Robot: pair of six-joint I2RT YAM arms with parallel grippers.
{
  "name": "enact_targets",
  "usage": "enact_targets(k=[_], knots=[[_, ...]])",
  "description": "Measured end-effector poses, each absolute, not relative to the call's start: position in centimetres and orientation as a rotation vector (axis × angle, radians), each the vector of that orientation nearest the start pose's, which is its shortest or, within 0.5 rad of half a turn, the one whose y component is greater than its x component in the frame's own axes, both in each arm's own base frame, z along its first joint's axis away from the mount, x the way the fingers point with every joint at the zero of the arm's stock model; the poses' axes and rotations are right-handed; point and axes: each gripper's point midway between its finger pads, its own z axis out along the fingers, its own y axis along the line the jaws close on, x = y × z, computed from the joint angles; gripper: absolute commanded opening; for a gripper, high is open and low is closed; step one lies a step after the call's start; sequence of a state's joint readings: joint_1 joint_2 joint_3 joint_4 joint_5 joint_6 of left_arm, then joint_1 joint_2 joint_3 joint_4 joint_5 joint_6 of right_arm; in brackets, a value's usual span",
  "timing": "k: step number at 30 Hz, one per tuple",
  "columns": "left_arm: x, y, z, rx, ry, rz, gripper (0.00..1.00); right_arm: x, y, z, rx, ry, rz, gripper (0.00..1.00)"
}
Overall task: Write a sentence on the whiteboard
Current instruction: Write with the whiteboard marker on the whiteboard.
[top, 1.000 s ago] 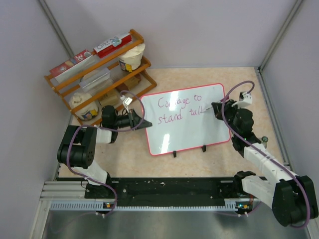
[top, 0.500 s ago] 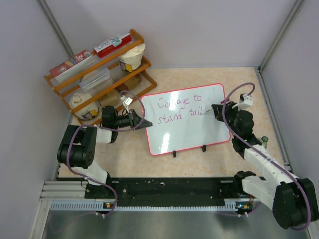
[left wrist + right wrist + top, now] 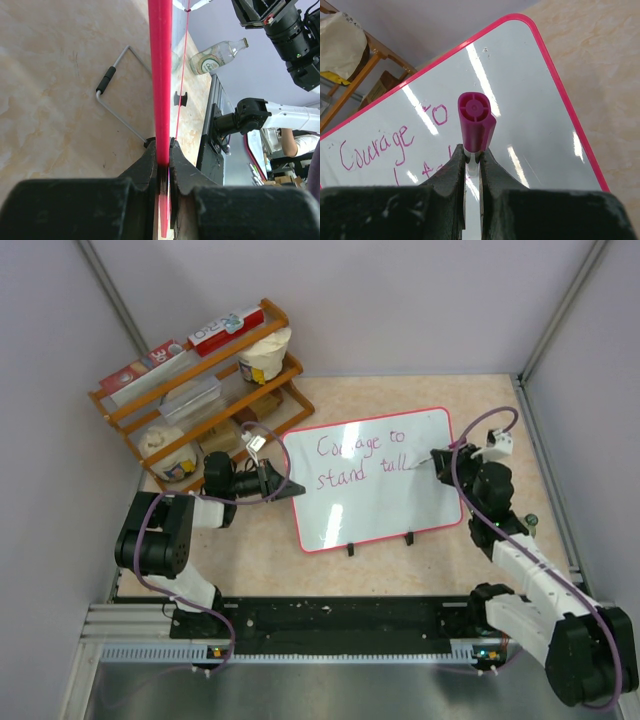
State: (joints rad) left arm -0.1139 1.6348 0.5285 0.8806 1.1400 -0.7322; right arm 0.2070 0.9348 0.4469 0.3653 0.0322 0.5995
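My right gripper moves back past the black clips next and lowers to release the marker [image 3: 422, 463] on the bare table by the table's near edge [image 3: 412, 568], as the sentence stands complete.
The whiteboard [image 3: 380, 512], white with a pink-red rim, lies tilted on the table. The sentence [image 3: 360, 460] reads "Courage to stand tall" in two purplish-pink lines. My left gripper [image 3: 283, 485] is shut on the board's left edge. In the left wrist view the pink rim [image 3: 161, 75] runs edge-on between the jaws of that gripper [image 3: 163, 150]. My right gripper [image 3: 437, 459] is shut on a marker [image 3: 422, 463] just right of "tall". The right wrist view shows the marker's magenta end [image 3: 476, 120] above the board [image 3: 535, 110]. Its tip is hidden.
A wooden rack [image 3: 200, 390] with boxes and tubs stands at the back left, close behind the left arm. Two black clips [image 3: 350, 549] sit on the board's near edge. A wire stand [image 3: 117, 95] and a bottle [image 3: 217, 52] show beyond the rim. Enclosure walls stand on three sides.
The right arm has drawn a little to the right with the marker, away from the end of "tall". The left arm and the board have not moved.
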Motion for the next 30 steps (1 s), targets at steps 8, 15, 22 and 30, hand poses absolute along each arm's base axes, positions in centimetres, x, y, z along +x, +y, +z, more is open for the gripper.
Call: enact_targets(k=[8,15,22,30], knots=[[29.1,-20.5,12.7,0.319,1.934,-1.581,0.17,33.4,9.0,21.4,0.365,1.652,0.600,0.00],[30.0,-20.2,12.1,0.301,1.934,-1.489,0.48,32.7,9.1,22.1,0.365,1.639,0.627,0.00],[30.2,-19.6,12.4,0.299,1.914,-1.388,0.70,30.8,9.7,23.6,0.331,1.620,0.690,0.00],[30.6,-18.3,12.9,0.272,1.898,-1.219,0.82,27.6,10.8,22.1,0.305,1.683,0.780,0.00]])
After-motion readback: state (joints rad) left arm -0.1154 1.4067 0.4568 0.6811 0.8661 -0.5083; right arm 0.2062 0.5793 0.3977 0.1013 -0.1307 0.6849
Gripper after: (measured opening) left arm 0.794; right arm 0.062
